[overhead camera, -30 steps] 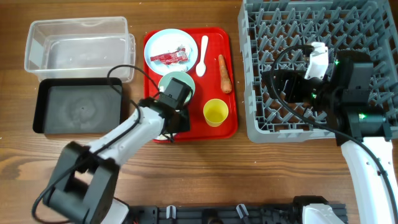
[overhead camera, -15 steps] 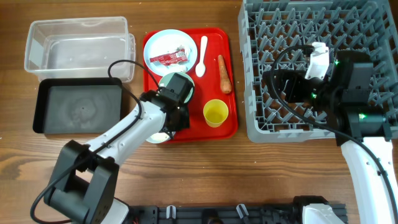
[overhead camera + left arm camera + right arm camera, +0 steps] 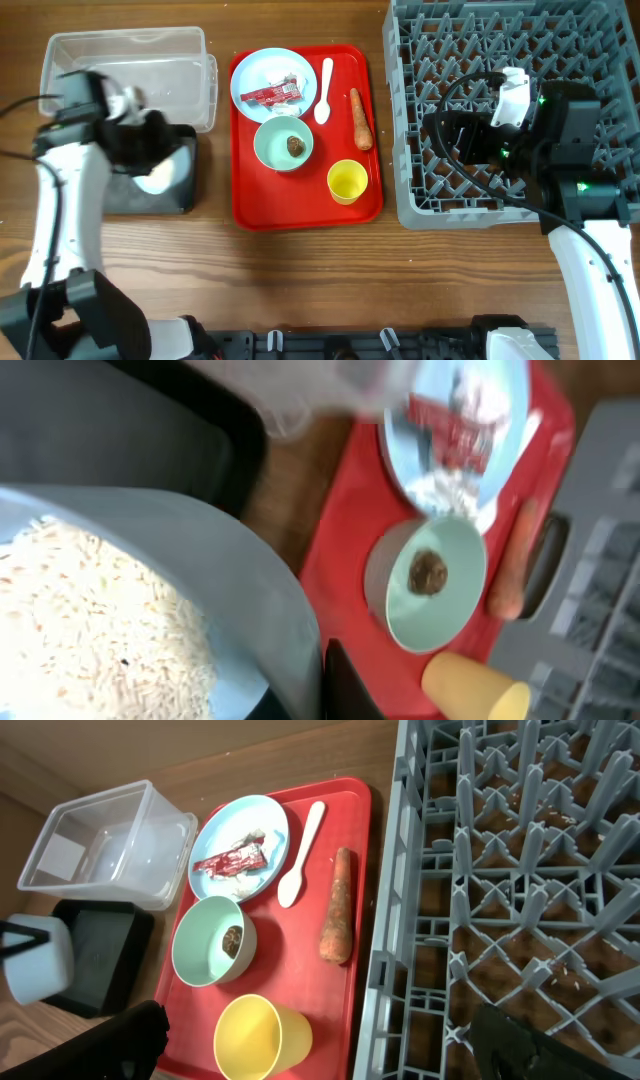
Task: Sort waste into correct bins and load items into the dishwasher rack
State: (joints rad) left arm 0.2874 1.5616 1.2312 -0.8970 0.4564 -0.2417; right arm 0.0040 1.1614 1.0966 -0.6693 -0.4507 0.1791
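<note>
The left gripper tips the bowl over the black tray point(image 3: 182, 202) next, because rice fills the bowl. Then it carries it onto the red tray's bare near corner point(image 3: 273, 197) and releases.
My left gripper point(image 3: 148, 158) is shut on the rim of a pale blue bowl point(image 3: 160, 178) full of white rice point(image 3: 90, 620), held over the black tray point(image 3: 182, 202). On the red tray, a mint bowl point(image 3: 278, 150) holds a brown lump point(image 3: 295, 146). The blue plate point(image 3: 262, 72) carries the red wrapper point(image 3: 270, 94). The white spoon point(image 3: 325, 88), carrot point(image 3: 361, 118) and yellow cup point(image 3: 347, 181) lie beside them. My right gripper point(image 3: 462, 135) is open and empty over the grey rack point(image 3: 480, 40).
The clear tub point(image 3: 125, 70) stands behind the black tray, touching it. The red serving tray point(image 3: 245, 205) sits between the bins and the rack. The right wrist view shows the cup point(image 3: 262, 1038) and the rack's edge point(image 3: 390, 920) close below.
My left arm has lifted the rice bowl off the red tray's front left corner and swung it left over the black tray. The mint bowl with the lump is now uncovered. The right arm has not moved.
</note>
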